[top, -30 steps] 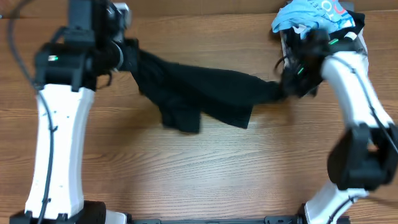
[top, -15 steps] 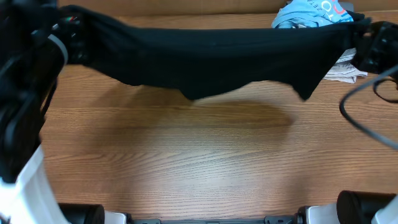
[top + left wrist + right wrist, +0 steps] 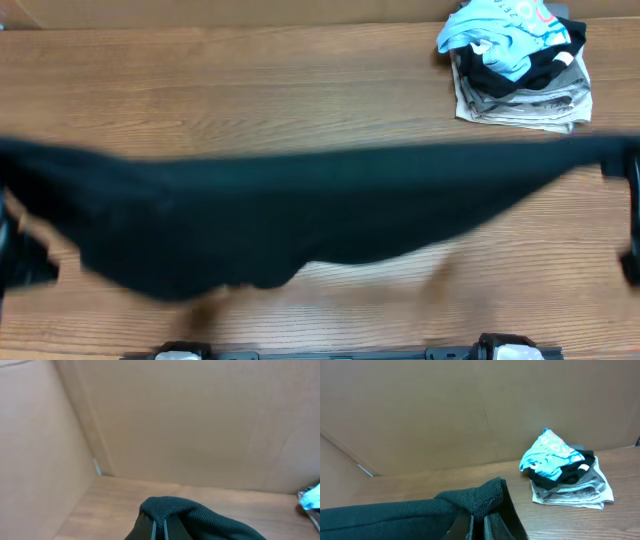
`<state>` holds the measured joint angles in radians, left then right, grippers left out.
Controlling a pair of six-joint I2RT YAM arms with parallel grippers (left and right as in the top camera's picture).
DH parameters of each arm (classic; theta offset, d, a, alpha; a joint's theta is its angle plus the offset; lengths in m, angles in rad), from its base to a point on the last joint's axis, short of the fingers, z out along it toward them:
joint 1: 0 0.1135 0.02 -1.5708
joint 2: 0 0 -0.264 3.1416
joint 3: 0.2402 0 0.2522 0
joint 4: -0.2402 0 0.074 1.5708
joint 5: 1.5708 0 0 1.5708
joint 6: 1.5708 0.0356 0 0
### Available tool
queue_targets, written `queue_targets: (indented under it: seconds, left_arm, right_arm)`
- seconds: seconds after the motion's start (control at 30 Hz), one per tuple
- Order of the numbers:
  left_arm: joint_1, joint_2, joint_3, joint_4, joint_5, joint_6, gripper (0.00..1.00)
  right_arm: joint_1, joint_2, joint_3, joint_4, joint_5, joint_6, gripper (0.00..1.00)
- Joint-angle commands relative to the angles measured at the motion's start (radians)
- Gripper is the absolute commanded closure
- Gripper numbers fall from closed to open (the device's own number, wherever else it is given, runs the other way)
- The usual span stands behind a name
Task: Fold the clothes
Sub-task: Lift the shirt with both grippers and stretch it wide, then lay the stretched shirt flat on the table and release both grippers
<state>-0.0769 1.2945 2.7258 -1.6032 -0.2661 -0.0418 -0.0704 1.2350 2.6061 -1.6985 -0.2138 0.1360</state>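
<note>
Next, my right gripper goes down, fingers tipping down, to the bare table by the pile's near edge (image 3: 448,133) (image 3: 533,516). It releases the garment's end there, because the garment hangs above the table.
The black garment (image 3: 300,205) hangs stretched in a wide band across the overhead view, lifted off the table between both arms. My left gripper (image 3: 160,530) is shut on one bunched end of it (image 3: 200,515); in the overhead view only a dark part of that arm shows at the left edge. My right gripper (image 3: 478,527) is shut on the other end (image 3: 475,497), with cloth pinched between the fingers. The garment's lower edge sags at the left centre. No white marks show on it.
A pile at the back right holds a light blue shirt (image 3: 500,30) on dark cloth and a grey folded cloth (image 3: 525,100); it also shows in the right wrist view (image 3: 555,457). Brown cardboard walls (image 3: 175,420) stand behind the wooden table (image 3: 250,80).
Both arms have pulled apart and lifted the garment from a loose drape between the grippers into a taut band, and it has come toward the table's front. The arms have moved out to the frame edges.
</note>
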Motion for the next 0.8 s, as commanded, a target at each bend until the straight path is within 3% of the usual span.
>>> queue_targets:
  seconds: [0.0, 0.27, 0.43, 0.6, 0.77]
  left_arm:
    - [0.006, -0.012, 0.005, -0.042, -0.114, 0.012, 0.96]
    - [0.006, 0.027, -0.136, -0.086, -0.189, -0.012, 0.96]
    - [0.006, 0.109, -0.291, -0.086, -0.186, -0.040, 0.96]
    - [0.006, 0.253, -0.433, -0.069, -0.154, -0.051, 0.96]
    - [0.007, 0.439, -0.533, 0.024, -0.150, -0.047, 0.96]
  right_arm:
    - [-0.004, -0.055, -0.140, 0.005, -0.008, 0.021, 0.96]
    - [-0.004, -0.043, -0.572, 0.015, -0.121, 0.020, 0.96]
    - [-0.003, 0.014, -0.849, 0.137, -0.121, 0.007, 0.96]
    - [-0.003, 0.129, -1.003, 0.280, -0.117, -0.014, 0.96]
    - [0.006, 0.306, -1.036, 0.445, -0.129, -0.060, 0.96]
